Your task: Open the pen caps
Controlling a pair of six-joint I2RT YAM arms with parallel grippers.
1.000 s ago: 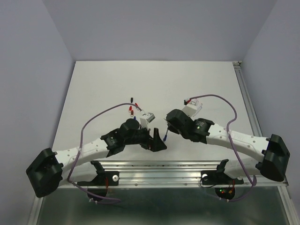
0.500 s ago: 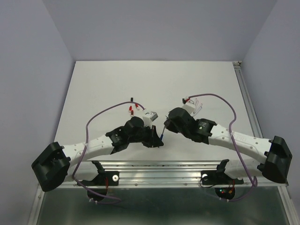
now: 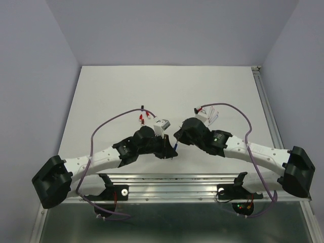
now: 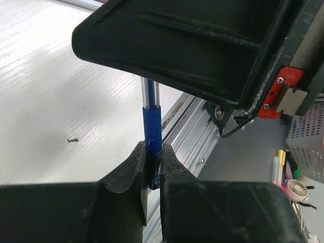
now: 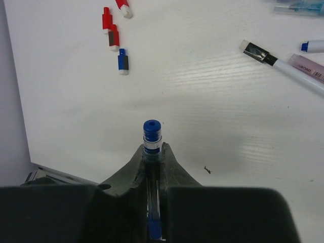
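My right gripper moves to the right in the top view and down to let go beside the pale pens next, since they lie below it on that side.
A clear-barrelled pen (image 4: 150, 92) is held between both grippers above the table's near edge. In the left wrist view my left gripper (image 4: 152, 152) is shut on the pen's blue cap (image 4: 151, 124), and the barrel rises from it under the right gripper's black body. In the right wrist view my right gripper (image 5: 152, 152) is shut on the barrel, with the pen's blue end plug (image 5: 152, 129) poking out past its fingertips. From above, the left gripper (image 3: 169, 148) and right gripper (image 3: 177, 135) almost touch, with the blue cap (image 3: 174, 146) between them.
Loose red caps (image 5: 111, 30) and a blue cap (image 5: 123, 61) lie on the white table (image 5: 202, 91). Several more pens (image 5: 283, 63) lie to the right; from above these pens (image 3: 211, 113) sit behind the right wrist. An aluminium rail (image 3: 177, 179) runs along the near edge.
The left gripper, open a second ago, has shut on the blue cap. The left arm has shifted slightly toward the right gripper, which still holds the barrel.
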